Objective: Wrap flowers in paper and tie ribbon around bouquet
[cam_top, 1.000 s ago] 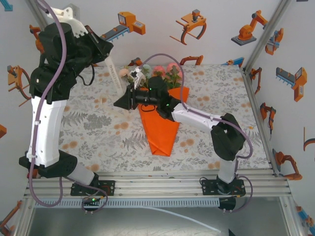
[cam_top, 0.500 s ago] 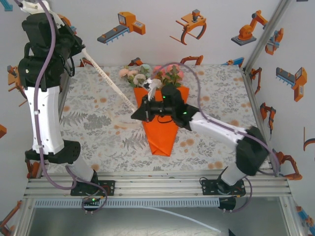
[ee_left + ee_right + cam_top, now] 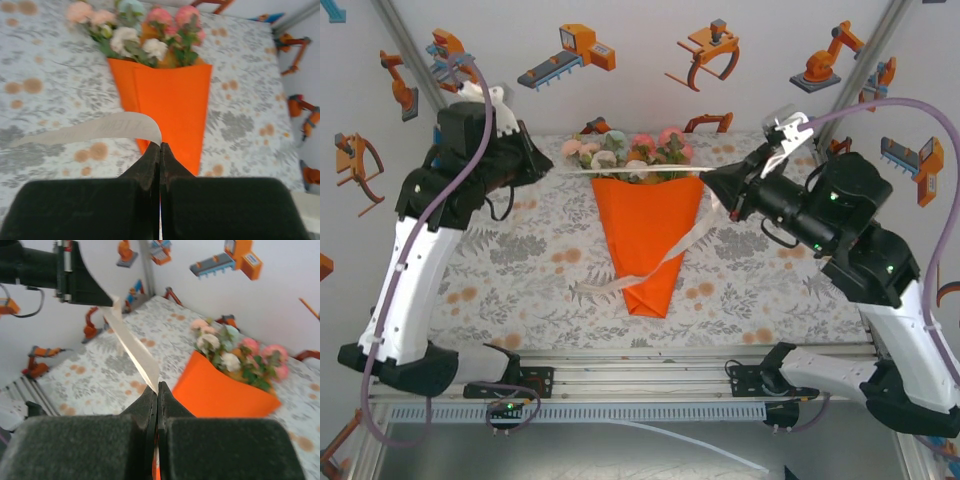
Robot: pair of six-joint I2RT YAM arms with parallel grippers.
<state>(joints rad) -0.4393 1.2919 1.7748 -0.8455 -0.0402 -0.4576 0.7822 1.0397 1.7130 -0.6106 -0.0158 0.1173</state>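
Observation:
My right gripper moves down over the paper cone's narrow near end (image 3: 651,297) next and releases the ribbon there, because the ribbon (image 3: 630,173) still stretches high above the bouquet.
The bouquet (image 3: 650,235) lies mid-table, an orange paper (image 3: 170,95) cone with its tip toward me. Pink, peach and white flowers (image 3: 625,152) spill from its wide far end. The cream ribbon (image 3: 630,173) runs taut across the cone's mouth between both grippers. My left gripper (image 3: 546,169) is shut on its left end, and in the left wrist view the ribbon (image 3: 100,129) curls off the closed tips (image 3: 160,145). My right gripper (image 3: 712,182) is shut on the ribbon (image 3: 131,347) at its tips (image 3: 158,385). A slack length (image 3: 670,250) drops from there across the cone's lower half.
A leaf-print tablecloth (image 3: 520,250) covers the table. White walls with orange robot stickers (image 3: 710,48) close in the back and sides. An aluminium rail (image 3: 640,375) lines the near edge.
My right gripper closed on the ribbon over the bouquet and swung far right. My left gripper came down from high left. The ribbon now stretches taut between them.

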